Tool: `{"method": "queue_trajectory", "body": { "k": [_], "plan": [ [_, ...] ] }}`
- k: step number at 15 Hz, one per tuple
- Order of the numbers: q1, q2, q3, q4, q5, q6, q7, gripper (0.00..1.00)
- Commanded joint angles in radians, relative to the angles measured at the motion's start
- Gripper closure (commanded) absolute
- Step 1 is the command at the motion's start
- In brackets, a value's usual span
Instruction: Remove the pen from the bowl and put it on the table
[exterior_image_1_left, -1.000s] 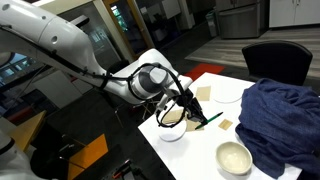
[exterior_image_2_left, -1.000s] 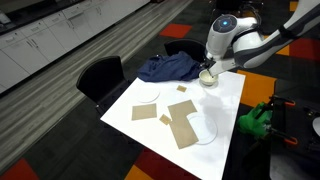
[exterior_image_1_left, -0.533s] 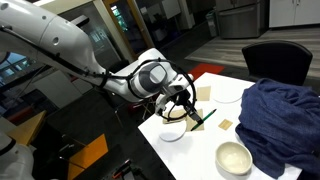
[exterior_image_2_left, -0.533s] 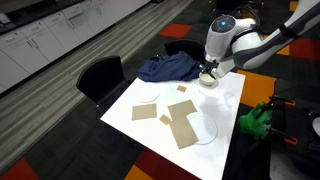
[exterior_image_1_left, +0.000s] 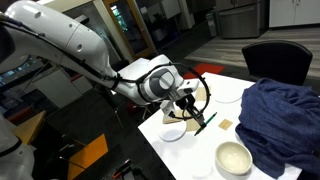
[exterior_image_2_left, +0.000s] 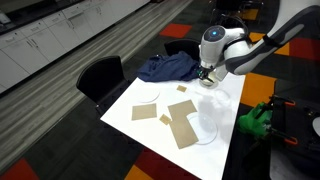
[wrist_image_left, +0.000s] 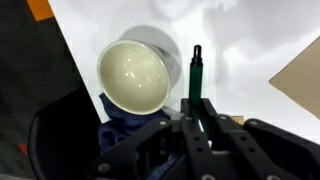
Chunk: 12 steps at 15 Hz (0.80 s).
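Note:
The thin green pen needs to go down onto the empty white table (exterior_image_1_left: 207, 142) beside the cream bowl next, and my gripper will release the pen there.
My gripper (exterior_image_1_left: 194, 110) is shut on the thin green pen (exterior_image_1_left: 204, 118) and holds it low over the white table (exterior_image_1_left: 200, 152). In the wrist view the pen (wrist_image_left: 196, 72) sticks out from between the jaws (wrist_image_left: 196, 112) over bare tabletop, just beside the cream bowl (wrist_image_left: 133, 77). The bowl is empty. It also stands near the table's front edge in an exterior view (exterior_image_1_left: 233, 157), apart from the gripper. In an exterior view the gripper (exterior_image_2_left: 205, 76) hangs over the table's far corner, and the pen is too small to make out there.
A dark blue cloth (exterior_image_1_left: 281, 118) lies by the bowl and also shows in an exterior view (exterior_image_2_left: 166, 68). A white dish (exterior_image_1_left: 172, 131) sits under the arm. White plates (exterior_image_2_left: 148, 96) (exterior_image_2_left: 205, 129) and tan squares (exterior_image_2_left: 181, 126) cover the table. A black chair (exterior_image_2_left: 100, 75) stands alongside.
The gripper has shifted slightly and its wrist has turned, with the pen still held. The bowl and plates have not moved.

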Motion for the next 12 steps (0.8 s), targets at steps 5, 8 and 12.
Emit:
{"method": "queue_trajectory", "body": {
  "k": [5, 8, 12],
  "plan": [
    [0.018, 0.176, -0.016, 0.084, 0.029, 0.084, -0.056, 0.97],
    [0.027, 0.231, -0.018, 0.1, 0.057, 0.097, -0.076, 0.97],
    [0.049, 0.279, -0.035, 0.11, 0.115, 0.098, -0.127, 0.97]
  ]
}}
